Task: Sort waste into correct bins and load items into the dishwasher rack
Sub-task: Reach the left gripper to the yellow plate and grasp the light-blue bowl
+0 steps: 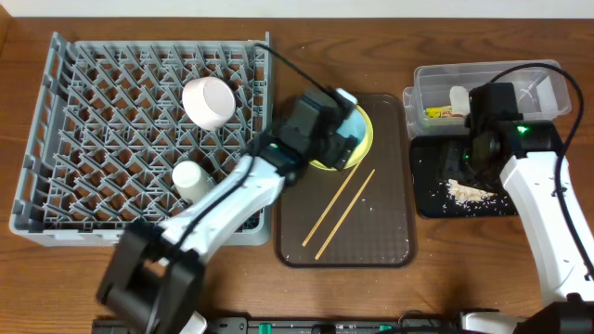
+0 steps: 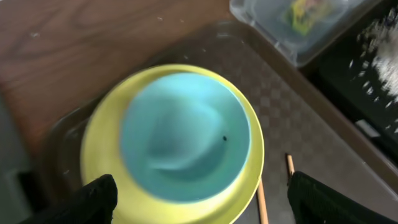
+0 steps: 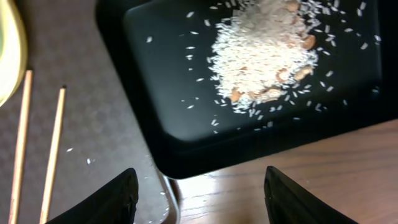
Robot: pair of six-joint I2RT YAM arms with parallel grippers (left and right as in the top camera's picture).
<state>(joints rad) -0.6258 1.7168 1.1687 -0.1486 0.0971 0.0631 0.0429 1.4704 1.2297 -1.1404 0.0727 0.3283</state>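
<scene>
The open fingers of my left gripper are still above the bowl. I need to lower that gripper next, toward the chopstick tips and onto the light blue bowl's rim point(image 1: 361, 139) point(image 2: 240, 170) beside them.
The light blue bowl point(image 2: 185, 134) sits in the yellow plate point(image 2: 109, 140) on the brown tray point(image 1: 380, 232). My left gripper point(image 2: 199, 202) is open above them, its fingers either side of the plate; it also shows in the overhead view point(image 1: 336, 130). Two wooden chopsticks point(image 1: 339, 211) lie on the brown tray. The grey rack point(image 1: 111, 139) holds a white bowl point(image 1: 210, 101) and a small white cup point(image 1: 188, 178). The black tray point(image 3: 186, 112) holds a rice pile point(image 3: 264, 50). The clear tub point(image 1: 529, 88) holds an orange-and-green wrapper point(image 1: 436, 112) and white tissue point(image 1: 458, 96). My right gripper point(image 3: 199, 199) is open and empty above the black tray's corner.
Loose rice grains point(image 3: 87, 160) lie scattered on the brown tray near the chopsticks point(image 3: 37, 149). Bare wooden table point(image 3: 298, 180) shows beside the black tray. The left arm point(image 1: 213, 213) crosses the rack's right front corner.
</scene>
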